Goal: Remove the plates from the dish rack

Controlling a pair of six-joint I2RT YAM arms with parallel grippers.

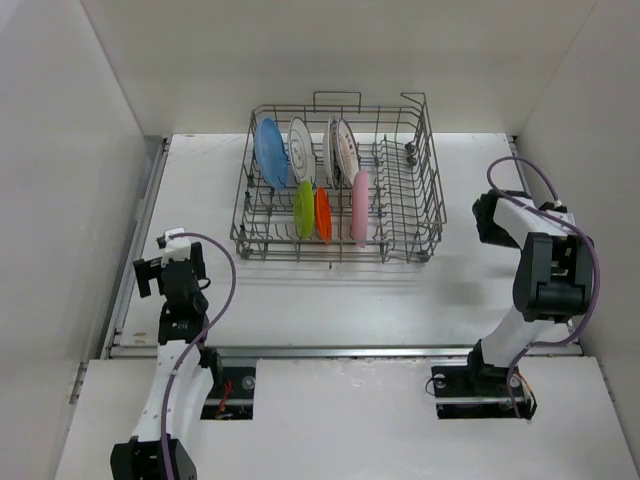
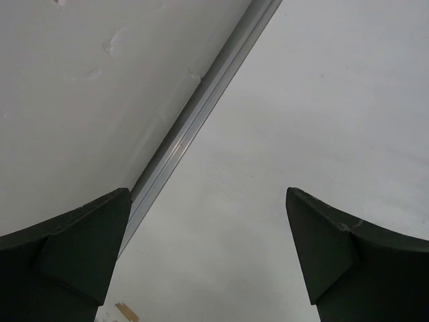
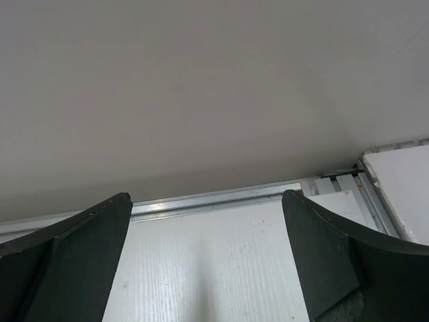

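The left gripper moves outward and to the right in the top view onto the blue plate's upper rim (image 1: 265, 124) next. That plate stands at the end of the row of plates.
The grey wire dish rack (image 1: 420, 215) stands at the far middle of the table. In it stand a blue plate (image 1: 269, 152), white grey-rimmed plates (image 1: 301, 150) (image 1: 344, 148), a lime green plate (image 1: 303, 208), an orange plate (image 1: 323, 213) and a pink plate (image 1: 359, 207). My left gripper (image 1: 160, 262) is open and empty at the table's left edge; the left wrist view (image 2: 208, 261) shows bare table and a metal rail between its fingers. My right gripper (image 1: 487, 218) is open and empty to the right of the rack; it also shows in the right wrist view (image 3: 206, 261).
White walls close in the table on the left, back and right. A metal rail (image 1: 140, 240) runs along the left edge and another (image 1: 340, 350) along the front. The right wrist view shows a rail (image 3: 214, 200) at the wall's foot.
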